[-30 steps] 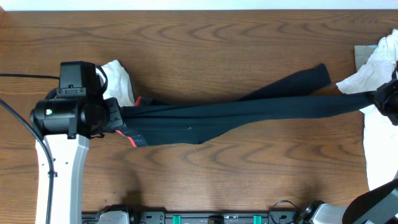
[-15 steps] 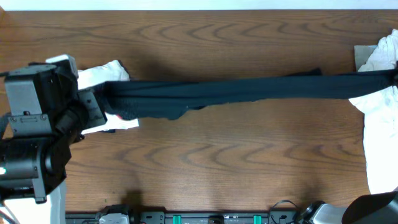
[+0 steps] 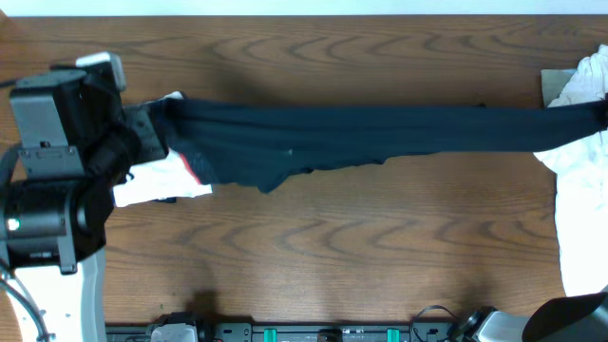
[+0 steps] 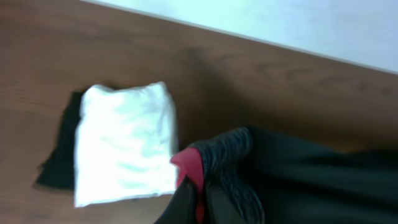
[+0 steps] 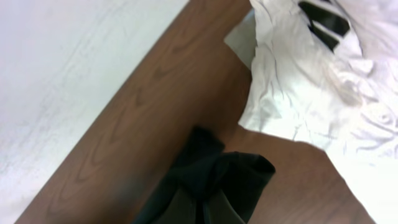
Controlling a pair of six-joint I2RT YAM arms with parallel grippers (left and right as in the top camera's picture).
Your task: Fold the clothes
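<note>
My left gripper moves down to the right in the overhead view next and lets go of the waistband (image 4: 217,155). The tabletop (image 4: 191,121) beside the white garment is below that gripper.
The long black trousers (image 3: 380,133) hang stretched in a straight band across the table, held at both ends. My left gripper (image 4: 199,208) is shut on the grey-and-red waistband (image 4: 217,155) at the left end. The left gripper (image 3: 152,128) sits above the tabletop beside a folded white garment (image 3: 161,182). The left wrist view shows that white garment (image 4: 124,146) lying on a black one (image 4: 57,152). My right gripper (image 5: 202,211) is shut on one leg end (image 5: 224,171) at the table's right edge.
Crumpled white garments (image 3: 581,85) lie at the far right, with more white cloth (image 3: 581,218) along the right edge. In the right wrist view the white pile (image 5: 311,81) lies just beyond the gripper. The table's far edge (image 5: 124,93) meets a pale wall.
Both ends of the trousers were lifted and carried toward the far side. The sagging trousers have drawn into one taut straight band. The left arm has risen.
</note>
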